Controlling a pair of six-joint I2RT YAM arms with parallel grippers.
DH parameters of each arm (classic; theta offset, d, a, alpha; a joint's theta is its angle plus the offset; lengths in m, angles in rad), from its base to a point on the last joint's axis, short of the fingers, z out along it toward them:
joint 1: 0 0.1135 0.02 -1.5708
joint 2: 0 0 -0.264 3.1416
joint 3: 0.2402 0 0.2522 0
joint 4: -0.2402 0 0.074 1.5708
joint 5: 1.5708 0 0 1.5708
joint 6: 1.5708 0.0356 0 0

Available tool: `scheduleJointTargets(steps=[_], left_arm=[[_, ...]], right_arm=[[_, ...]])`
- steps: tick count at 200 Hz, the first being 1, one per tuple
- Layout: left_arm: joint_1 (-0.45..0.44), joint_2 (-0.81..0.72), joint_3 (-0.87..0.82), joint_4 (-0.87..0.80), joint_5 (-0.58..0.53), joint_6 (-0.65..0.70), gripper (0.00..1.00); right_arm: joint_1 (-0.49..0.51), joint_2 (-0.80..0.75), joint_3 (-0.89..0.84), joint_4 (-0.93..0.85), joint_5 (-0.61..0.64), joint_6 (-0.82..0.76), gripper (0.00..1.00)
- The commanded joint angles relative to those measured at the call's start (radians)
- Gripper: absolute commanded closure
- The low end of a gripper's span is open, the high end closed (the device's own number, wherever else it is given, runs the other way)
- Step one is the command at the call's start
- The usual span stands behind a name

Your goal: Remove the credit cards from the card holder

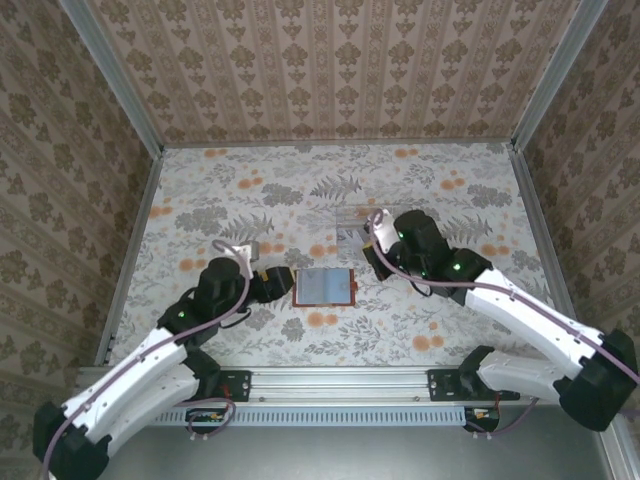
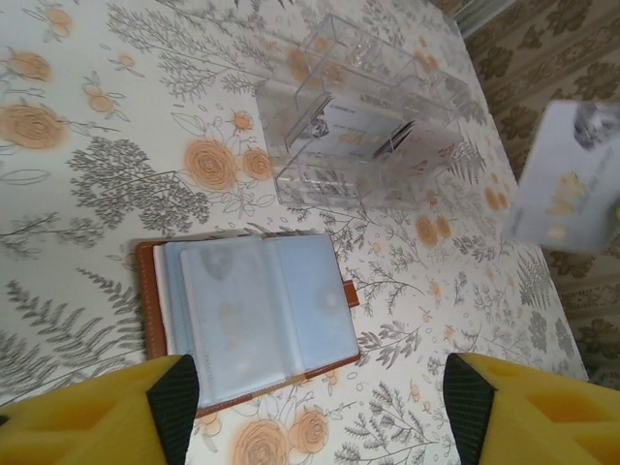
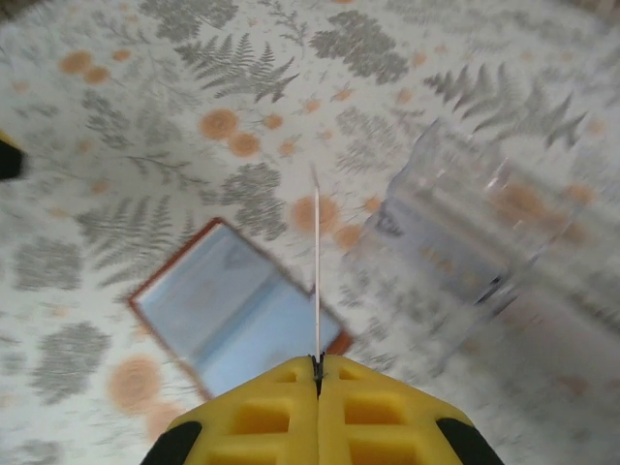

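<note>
I need to move my right gripper outward next, turn it, and lower the credit card. I should let go of it next to the cards already in the clear tray, which is outward and below.
The card holder (image 1: 325,287) lies open on the floral table, brown-edged with grey-blue pockets (image 2: 254,312); in the right wrist view the card holder (image 3: 232,312) sits above left of the fingers. My right gripper (image 3: 318,363) is shut on a thin pale credit card (image 3: 317,262) seen edge-on, held in the air above the table. From the left wrist, that card (image 2: 562,184) shows pale with yellowish marks. The right gripper (image 1: 375,252) hovers between holder and tray. My left gripper (image 2: 315,417) stands open just beside the holder's near edge, nothing between its fingers (image 2: 145,407).
A clear plastic tray (image 1: 352,225) stands behind the holder, with other cards lying inside the tray (image 2: 358,131); it is blurred in the right wrist view (image 3: 475,242). Patterned walls close in the table on three sides.
</note>
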Motion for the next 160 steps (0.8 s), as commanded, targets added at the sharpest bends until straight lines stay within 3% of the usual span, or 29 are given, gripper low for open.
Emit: scheduleJointTargets(steps=[1, 27, 73, 160], left_arm=[[0.012, -0.103, -0.054, -0.11, -0.039, -0.021, 0.24], [0.018, -0.212, -0.085, -0.167, -0.044, -0.037, 0.23], [0.027, -0.316, -0.097, -0.256, -0.05, -0.034, 0.23], [0.039, -0.338, -0.127, -0.261, -0.04, -0.039, 0.23]], right_arm=[[0.002, 0.117, 0.113, -0.104, 0.134, -0.342, 0.98], [0.008, 0.248, 0.205, -0.152, 0.164, -0.551, 1.0], [0.006, 0.37, 0.209, -0.086, 0.181, -0.805, 1.0], [-0.034, 0.504, 0.257, -0.025, 0.214, -0.918, 1.0]])
